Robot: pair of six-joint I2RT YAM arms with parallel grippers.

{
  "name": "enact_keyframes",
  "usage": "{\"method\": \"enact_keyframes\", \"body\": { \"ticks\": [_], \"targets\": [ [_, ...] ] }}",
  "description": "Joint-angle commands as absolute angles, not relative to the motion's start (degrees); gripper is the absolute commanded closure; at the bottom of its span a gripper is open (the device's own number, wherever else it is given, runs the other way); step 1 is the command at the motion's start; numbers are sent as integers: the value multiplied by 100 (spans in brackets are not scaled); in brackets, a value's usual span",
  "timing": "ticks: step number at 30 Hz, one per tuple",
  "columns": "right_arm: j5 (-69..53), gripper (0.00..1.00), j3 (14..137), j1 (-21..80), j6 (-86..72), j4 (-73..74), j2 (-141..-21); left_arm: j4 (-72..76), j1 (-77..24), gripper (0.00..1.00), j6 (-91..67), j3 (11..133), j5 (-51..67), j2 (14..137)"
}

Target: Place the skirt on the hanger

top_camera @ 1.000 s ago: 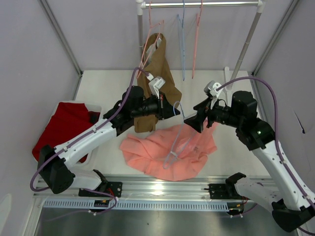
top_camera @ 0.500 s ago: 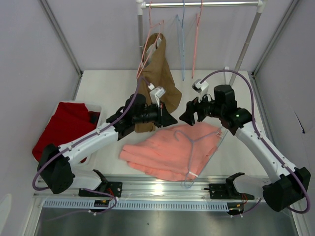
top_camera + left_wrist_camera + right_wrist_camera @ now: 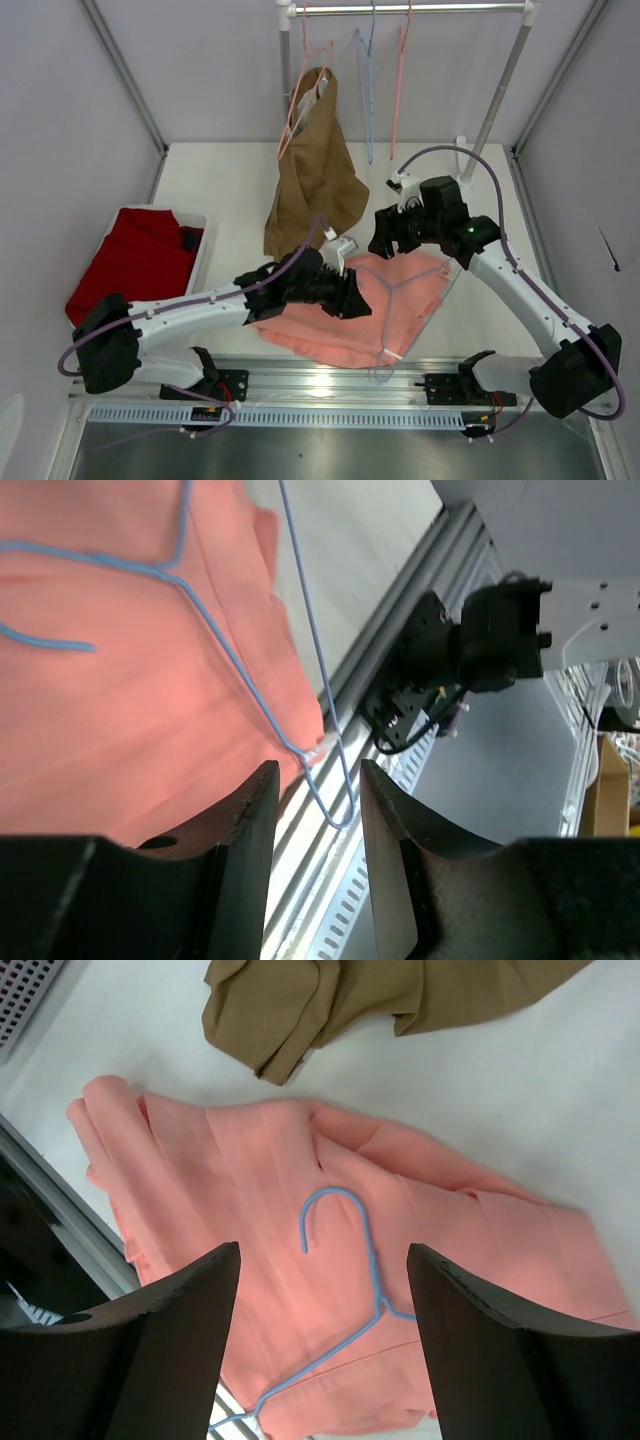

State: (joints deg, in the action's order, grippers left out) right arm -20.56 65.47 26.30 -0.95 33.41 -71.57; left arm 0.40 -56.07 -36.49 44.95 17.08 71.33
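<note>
The hanger's arm lies bare on top of the skirt (image 3: 330, 322). My left gripper needs to move down toward the right in the top view, onto that arm between the hanger's neck and corner.
The salmon-pink skirt (image 3: 330, 322) lies crumpled flat on the table near the front edge. The pale-blue hanger (image 3: 392, 290) lies loose on top of it, hook toward the back and one corner poking past the skirt's near hem. My left gripper (image 3: 352, 300) hovers low over the skirt's middle, open, with nothing between its fingers; its wrist view shows the skirt (image 3: 120, 680) and the hanger's corner (image 3: 330, 780) beyond the left gripper (image 3: 318, 775). My right gripper (image 3: 378, 237) hangs open above the skirt's far edge, looking down on the skirt (image 3: 240, 1190) and hanger (image 3: 375, 1280) past the right gripper (image 3: 323, 1250).
A brown garment (image 3: 315, 165) hangs on a pink hanger from the rail at the back, its hem on the table just behind the skirt. Another pale-blue hanger (image 3: 368, 90) and a pink hanger (image 3: 400, 80) hang there too. A dark red cloth (image 3: 140, 255) fills a bin at left. A metal rail (image 3: 330, 380) borders the front.
My right gripper opened and let go of the hanger, which now lies flat on the skirt; the left gripper opened and dropped toward the front. The right arm came down over the skirt.
</note>
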Motion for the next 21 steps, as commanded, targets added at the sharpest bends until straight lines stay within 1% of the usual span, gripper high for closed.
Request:
{"method": "enact_keyframes", "body": {
  "ticks": [1,5,7,14,21],
  "targets": [
    [-1820,26,6557,2716,-263,3410,-6961,465,-5976,57,-4226,4412,1258,7523],
    [-1609,27,6583,2716,-299,3542,-6961,360,-6406,58,-4561,4702,757,8094],
    [-1617,27,6592,2716,-325,3568,-6935,500,-6442,59,-4727,4789,634,8453],
    [-1696,27,6627,2707,-387,3586,-6777,1098,-6469,59,-4878,5062,808,9367],
    [-1731,27,6653,2690,-422,3551,-6767,1555,-6469,58,-4904,5291,958,9913]
  ]
}}
